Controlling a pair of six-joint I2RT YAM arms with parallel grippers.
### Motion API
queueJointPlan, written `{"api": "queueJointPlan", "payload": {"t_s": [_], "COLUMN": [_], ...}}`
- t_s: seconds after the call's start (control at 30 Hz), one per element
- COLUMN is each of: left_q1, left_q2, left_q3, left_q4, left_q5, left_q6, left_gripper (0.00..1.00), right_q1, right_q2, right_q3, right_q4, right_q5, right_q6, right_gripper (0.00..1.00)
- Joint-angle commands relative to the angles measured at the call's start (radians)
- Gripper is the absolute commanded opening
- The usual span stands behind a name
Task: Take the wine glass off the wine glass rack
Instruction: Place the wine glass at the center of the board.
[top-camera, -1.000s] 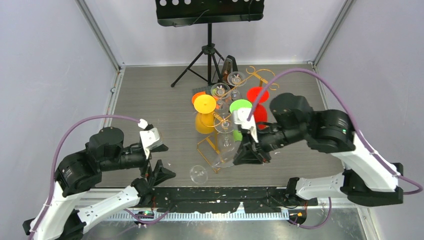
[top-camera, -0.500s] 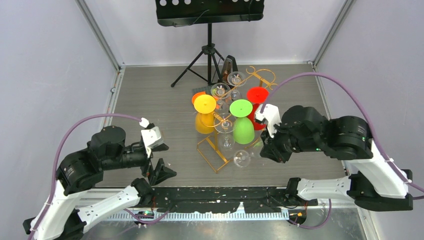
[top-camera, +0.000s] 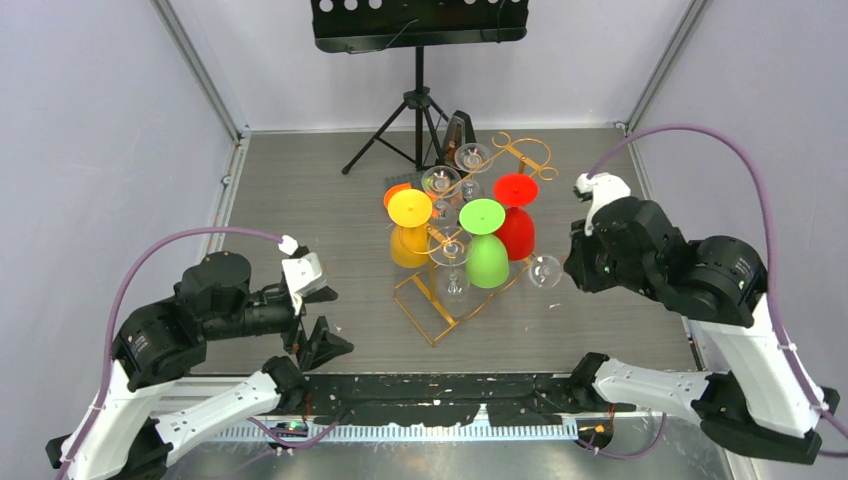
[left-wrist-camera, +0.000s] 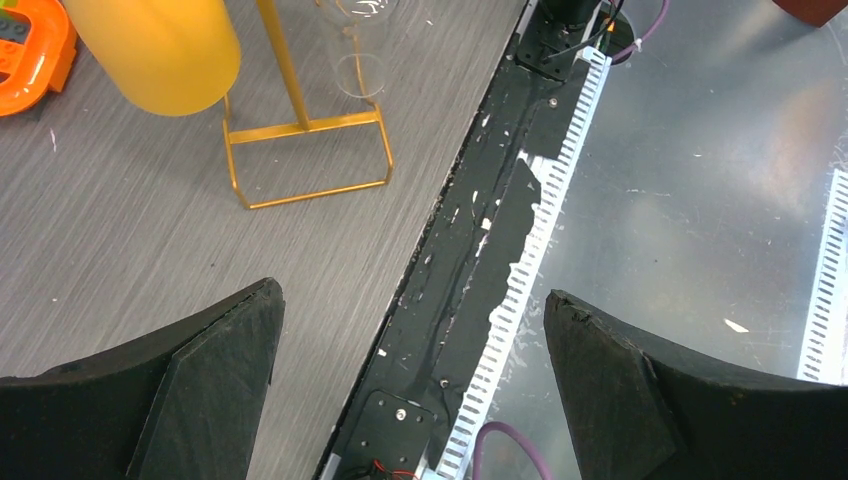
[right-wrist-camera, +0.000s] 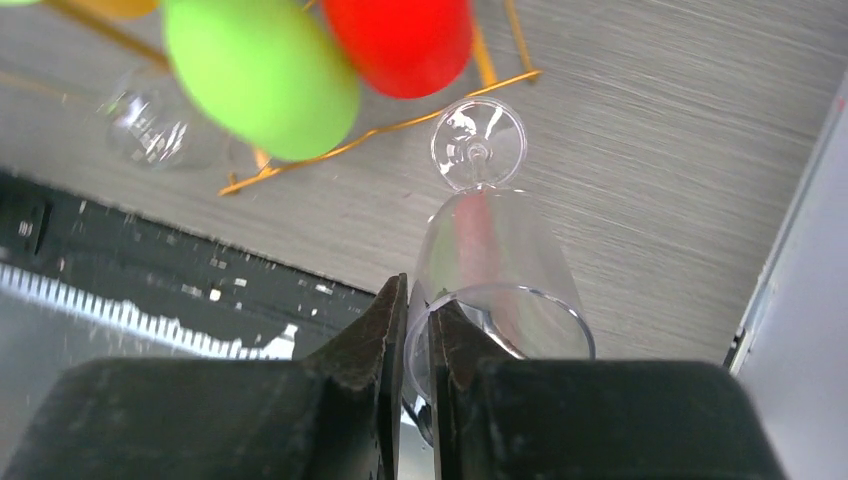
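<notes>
My right gripper holds the clear glass (top-camera: 545, 271). Next I will carry it outward past the red glass, then lower it foot-down and release it on the bare tabletop there.
The clear wine glass (top-camera: 545, 271) hangs off the rack, just right of it and above the table. My right gripper (top-camera: 572, 268) is shut on its rim. In the right wrist view the fingers pinch the wall of the glass (right-wrist-camera: 495, 260), one pad inside the bowl, and its foot points away from the right gripper (right-wrist-camera: 418, 300). The gold wire wine glass rack (top-camera: 434, 342) stands mid-table with yellow (top-camera: 410, 208), green (top-camera: 482, 215) and red (top-camera: 515, 190) glasses plus clear ones (top-camera: 441, 180) hanging upside down. My left gripper (top-camera: 322, 320) stays open near the front edge, holding nothing.
A black tripod music stand (top-camera: 420, 25) stands at the back, with a small dark object (top-camera: 458, 130) at its foot. An orange item (top-camera: 397, 190) lies behind the yellow glass. The rack's base (left-wrist-camera: 300, 127) lies ahead of the left gripper (left-wrist-camera: 412, 305). Grey walls enclose the table.
My right arm has carried the clear glass from the rack's front to its right side and swung back toward the right wall. The left arm has not moved.
</notes>
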Motion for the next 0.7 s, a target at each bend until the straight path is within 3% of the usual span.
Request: {"api": "queueJointPlan", "payload": {"t_s": [0.0, 0.3, 0.67], "left_q1": [0.0, 0.0, 0.0], "left_q2": [-0.007, -0.023, -0.043], "left_q3": [0.017, -0.001, -0.005], "left_q4": [0.047, 0.057, 0.062], "left_q5": [0.036, 0.029, 0.028], "left_q6": [-0.018, -0.035, -0.046], "left_gripper": [1.0, 1.0, 1.0], "right_q1": [-0.155, -0.503, -0.825], "right_q2": [-0.014, 0.099, 0.38], "right_q3": [-0.037, -0.06, 0.013], "right_q4": [0.124, 0.307, 0.466], "right_q5": [0.024, -0.101, -0.237], "right_q6": [-0.051, -0.2, -0.212], "right_gripper": [0.05, 0.05, 0.06]}}
